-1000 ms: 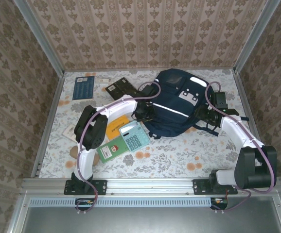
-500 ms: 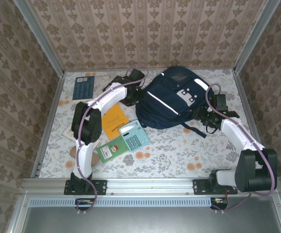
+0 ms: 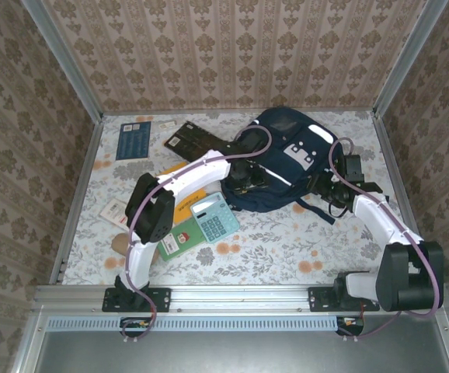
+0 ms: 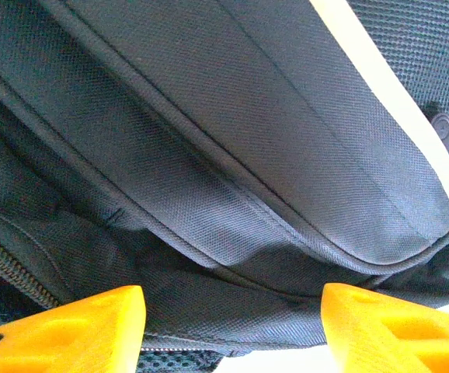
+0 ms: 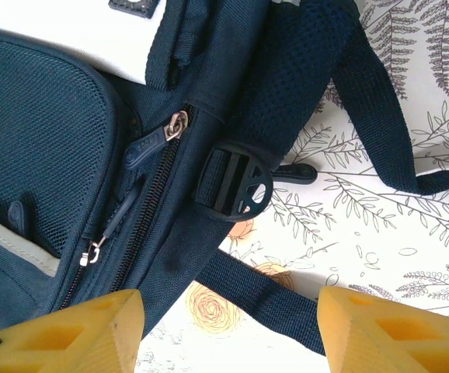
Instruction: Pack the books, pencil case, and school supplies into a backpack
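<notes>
The dark zipper band [image 4: 32, 283] slants below my left gripper and runs under one orange finger. My left gripper will next turn and lower its open fingers until they are on both sides of the band.
The navy backpack [image 3: 287, 151] lies at the back right of the table, white stripe up. My left gripper [image 3: 249, 177] is at its front-left edge, open, with the backpack's dark fabric [image 4: 209, 155] spread under and between the orange fingers [image 4: 77, 326]. My right gripper [image 3: 327, 189] is open beside the backpack's right side [image 5: 46, 140], hanging over a loose strap [image 5: 263, 299]. The teal calculator [image 3: 215, 220], green book [image 3: 179, 239], orange book [image 3: 187, 200], black book [image 3: 193, 138], dark blue book [image 3: 134, 140], tan pencil case [image 3: 118, 243] and a white card [image 3: 114, 208] lie to the left.
A black strap buckle [image 5: 232, 183] and zipper pulls [image 5: 151, 144] sit just ahead of the right fingers. The left arm [image 3: 186, 175] arches over the orange book. Patterned walls close in the table at the back and sides.
The left gripper has opened. Its arm swung to the backpack's back left, then came to its front-left edge. The backpack has shifted toward the back. The right jaws opened slightly wider.
</notes>
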Action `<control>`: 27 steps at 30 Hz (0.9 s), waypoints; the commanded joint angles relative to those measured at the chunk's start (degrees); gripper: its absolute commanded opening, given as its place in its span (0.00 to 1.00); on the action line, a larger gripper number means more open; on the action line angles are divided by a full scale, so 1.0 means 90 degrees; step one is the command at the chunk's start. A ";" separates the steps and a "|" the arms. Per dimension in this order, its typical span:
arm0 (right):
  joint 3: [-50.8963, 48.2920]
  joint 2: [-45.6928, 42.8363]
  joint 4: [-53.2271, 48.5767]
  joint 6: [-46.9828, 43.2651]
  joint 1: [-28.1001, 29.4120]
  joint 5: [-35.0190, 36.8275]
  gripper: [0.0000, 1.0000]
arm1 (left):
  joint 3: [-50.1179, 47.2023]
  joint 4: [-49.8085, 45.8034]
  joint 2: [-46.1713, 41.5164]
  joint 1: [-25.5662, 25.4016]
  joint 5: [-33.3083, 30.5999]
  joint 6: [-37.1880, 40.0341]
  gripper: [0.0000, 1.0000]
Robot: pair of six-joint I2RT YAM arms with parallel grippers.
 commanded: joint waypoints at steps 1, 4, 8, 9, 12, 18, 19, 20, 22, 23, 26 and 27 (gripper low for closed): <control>-0.0049 -0.0187 0.0071 0.0008 -0.0031 -0.0089 0.62 | 0.0001 -0.0453 -0.0107 0.0013 -0.0130 -0.0394 0.63; -0.0063 -0.0268 0.0077 -0.0003 -0.0031 -0.0034 0.62 | 0.0085 -0.0677 -0.0328 -0.0003 -0.0357 -0.0321 0.62; -0.0078 -0.0286 0.0101 -0.0010 -0.0031 -0.0030 0.63 | 0.0133 -0.0975 -0.0641 -0.0050 -0.0423 -0.0470 0.61; -0.0087 -0.0272 0.0112 0.0001 -0.0036 -0.0041 0.63 | 0.0079 -0.1000 -0.0692 -0.0063 -0.0349 -0.0567 0.61; -0.0102 -0.0271 0.0151 -0.0020 -0.0031 -0.0054 0.63 | -0.0219 -0.0901 -0.0793 -0.0096 0.0021 -0.0976 0.60; -0.0176 -0.0300 0.0200 -0.0047 -0.0031 -0.0059 0.63 | -0.0454 -0.0334 -0.0682 -0.0100 0.0284 -0.1353 0.61; -0.0176 -0.0301 0.0208 -0.0048 -0.0031 -0.0059 0.63 | -0.0425 -0.0258 -0.0565 -0.0100 0.0366 -0.1425 0.61; -0.0175 -0.0300 0.0199 -0.0048 -0.0040 -0.0066 0.63 | -0.0365 -0.0221 -0.0446 -0.0096 0.0413 -0.1441 0.61; -0.0157 -0.0327 0.0186 -0.0059 -0.0034 -0.0059 0.63 | -0.0167 -0.0344 -0.0171 -0.0103 0.0371 -0.1456 0.61; -0.0156 -0.0344 0.0188 -0.0062 -0.0034 -0.0073 0.64 | -0.0129 -0.0369 -0.0074 -0.0097 0.0316 -0.1450 0.61; -0.0156 -0.0416 0.0173 -0.0072 -0.0031 -0.0112 0.64 | -0.0096 -0.0204 0.0138 -0.0062 0.0217 -0.1465 0.60; -0.0161 -0.0451 0.0172 -0.0088 -0.0031 -0.0155 0.65 | -0.0094 -0.0122 0.0227 -0.0057 0.0196 -0.1427 0.58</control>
